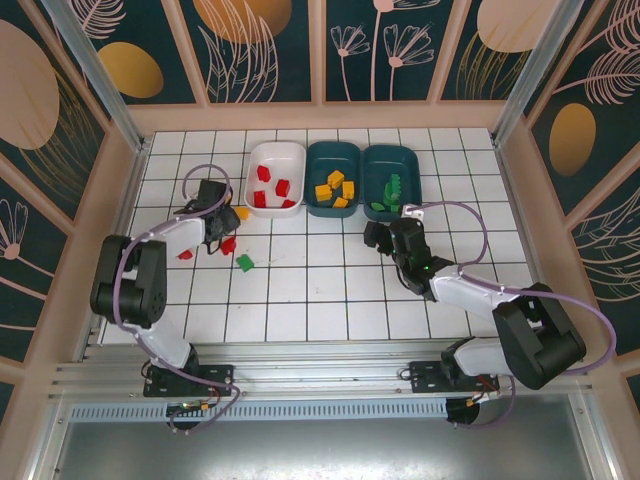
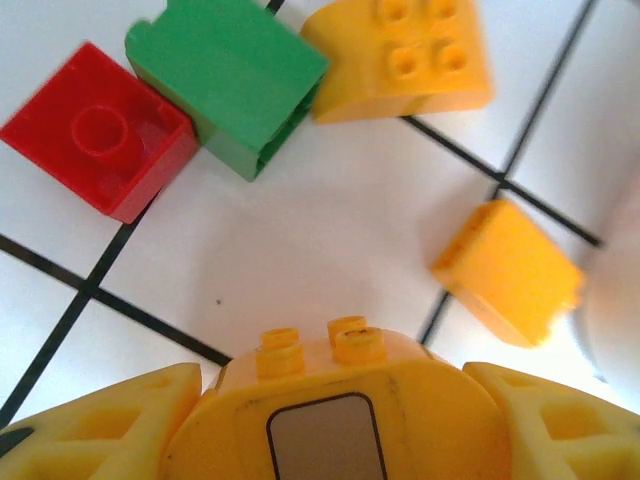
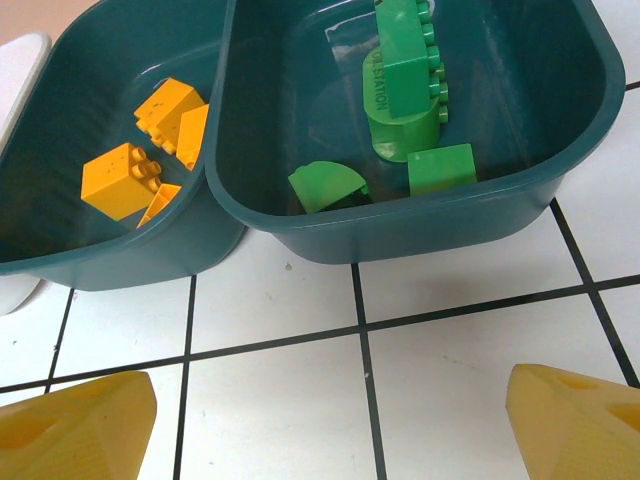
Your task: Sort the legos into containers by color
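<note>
I need to raise my left gripper, carry it across the white container (image 1: 275,148) and release the arched lego above the yellow legos in the middle teal container.
My left gripper (image 1: 218,228) (image 2: 330,380) is low over the tiles, left of the containers, shut on a yellow arched lego (image 2: 330,415) that fills the gap between its fingers. Ahead of it lie a red lego (image 2: 100,130), a green lego (image 2: 225,80) and two more yellow legos (image 2: 400,60) (image 2: 510,270). The white container (image 1: 275,148) holds red legos, the middle teal container (image 1: 334,146) (image 3: 130,260) yellow ones, and the right teal container (image 1: 391,149) (image 3: 420,230) green ones (image 3: 405,90). In front of that last bin my right gripper (image 1: 385,238) (image 3: 330,390) hangs open over bare tile.
Loose on the tiles near the left arm are two red legos (image 1: 229,245) (image 1: 185,254) and a green lego (image 1: 245,262). Wooden walls frame the tiled floor on three sides. Open tiles stretch between the two arms.
</note>
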You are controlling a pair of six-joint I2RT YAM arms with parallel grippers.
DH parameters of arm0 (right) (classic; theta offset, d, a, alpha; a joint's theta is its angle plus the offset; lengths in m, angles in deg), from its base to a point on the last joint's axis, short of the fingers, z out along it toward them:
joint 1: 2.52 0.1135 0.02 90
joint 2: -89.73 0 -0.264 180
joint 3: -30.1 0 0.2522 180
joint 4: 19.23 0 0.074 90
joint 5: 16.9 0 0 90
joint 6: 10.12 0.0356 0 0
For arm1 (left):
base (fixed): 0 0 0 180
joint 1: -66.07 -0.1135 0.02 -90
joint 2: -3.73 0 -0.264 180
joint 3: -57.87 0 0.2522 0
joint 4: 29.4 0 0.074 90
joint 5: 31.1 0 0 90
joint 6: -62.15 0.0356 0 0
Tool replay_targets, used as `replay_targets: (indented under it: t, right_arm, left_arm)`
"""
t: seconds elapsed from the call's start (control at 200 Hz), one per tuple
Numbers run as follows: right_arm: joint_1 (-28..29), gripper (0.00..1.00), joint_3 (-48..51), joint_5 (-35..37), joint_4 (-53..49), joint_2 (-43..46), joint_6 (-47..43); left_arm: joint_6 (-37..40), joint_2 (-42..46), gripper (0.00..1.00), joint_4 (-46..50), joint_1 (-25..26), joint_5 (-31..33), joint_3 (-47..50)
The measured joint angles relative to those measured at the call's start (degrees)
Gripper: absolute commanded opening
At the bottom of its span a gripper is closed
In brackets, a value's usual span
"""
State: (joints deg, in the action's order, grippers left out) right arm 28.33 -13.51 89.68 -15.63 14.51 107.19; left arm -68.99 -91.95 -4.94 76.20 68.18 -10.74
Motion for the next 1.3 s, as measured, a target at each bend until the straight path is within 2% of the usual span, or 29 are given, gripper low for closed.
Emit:
replay_targets:
  t: [0.095,0.205,0.4,0.596,0.711,0.801,0.846,0.921,1.021,1.156,1.296]
  right_arm:
    - [0.0,0.91,0.0,0.0,0.0,0.0,0.0]
    - [0.0,0.91,0.0,0.0,0.0,-0.3,0.0]
    - [0.0,0.91,0.0,0.0,0.0,-0.7,0.0]
    - [-0.6,0.91,0.0,-0.2,0.0,-0.6,0.1]
    - [-1.6,0.92,0.0,-0.5,0.0,0.5,0.2]
    - [-1.8,0.93,0.0,-0.9,0.3,1.3,0.2]
    - [-1.8,0.93,0.1,-1.2,0.5,1.5,0.2]
    - [-1.6,0.94,0.4,-1.4,0.8,1.6,0.0]
    - [-0.9,0.94,0.7,-1.5,0.9,1.7,0.0]
    - [0.5,0.93,0.7,-1.5,0.9,1.8,-0.9]
    - [8.0,0.91,0.7,-1.5,2.6,2.2,-4.9]
  left_arm:
    - [0.4,3.2,0.48,0.0,2.2,-3.2,-1.7]
    - [2.1,1.2,0.48,0.5,7.5,-6.9,-9.0]
    - [5.4,-11.0,0.49,-1.4,17.6,-14.4,-27.4]
    - [7.4,-23.7,0.52,-1.2,20.1,-20.6,-38.1]
    - [8.4,-29.4,0.62,0.2,20.1,-22.5,-43.2]
    - [9.9,-31.5,0.84,0.9,20.2,-23.3,-46.0]
    - [9.9,-31.5,0.88,0.9,20.2,-23.5,-46.2]
    - [10.3,-30.1,0.98,0.4,20.2,-23.3,-45.7]
    - [10.7,-23.5,0.98,-1.5,20.2,-21.6,-39.5]
    - [10.1,-7.9,0.99,-3.9,20.2,-15.6,-26.2]
    - [9.2,8.2,0.98,-4.7,19.9,-6.9,-11.8]
